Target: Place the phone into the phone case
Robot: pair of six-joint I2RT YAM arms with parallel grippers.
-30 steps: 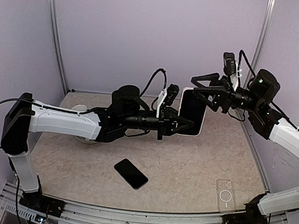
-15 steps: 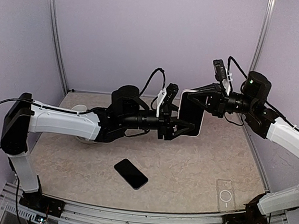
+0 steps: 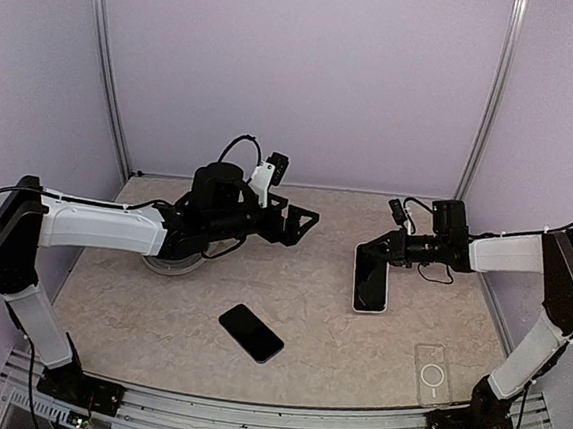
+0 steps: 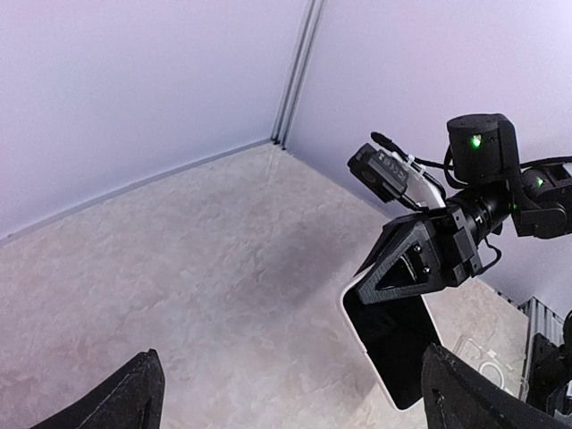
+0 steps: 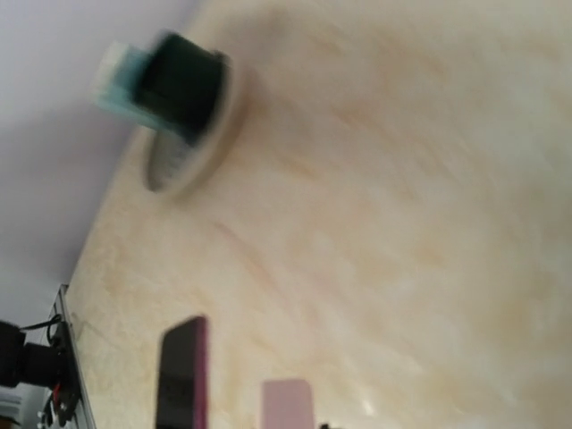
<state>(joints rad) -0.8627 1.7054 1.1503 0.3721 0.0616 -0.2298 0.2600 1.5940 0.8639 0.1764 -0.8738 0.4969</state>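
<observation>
The white-edged phone (image 3: 370, 279) still hangs with its top end raised, so I will next lower my right gripper to the bare tabletop below and let go there.
A white-edged phone (image 3: 370, 279) with a dark screen hangs tilted just above the right side of the table, and my right gripper (image 3: 386, 251) is shut on its top edge. The left wrist view shows the same phone (image 4: 399, 344) below the right gripper (image 4: 420, 268). My left gripper (image 3: 304, 226) stands wide open and empty over the middle back of the table, well left of that phone; its fingertips (image 4: 134, 393) frame the left wrist view. A clear phone case (image 3: 431, 373) lies flat at the front right. A second, dark phone (image 3: 251, 333) lies flat at the front middle.
A round white object (image 3: 167, 263) sits on the table partly under the left arm. Lilac walls with metal corner posts (image 3: 490, 97) close in the back and sides. The right wrist view is blurred and shows the dark phone (image 5: 183, 375).
My left gripper let go of the white-edged phone, opened wide and drew back left. My right gripper closed on that phone and carried it down to the right, close to the table.
</observation>
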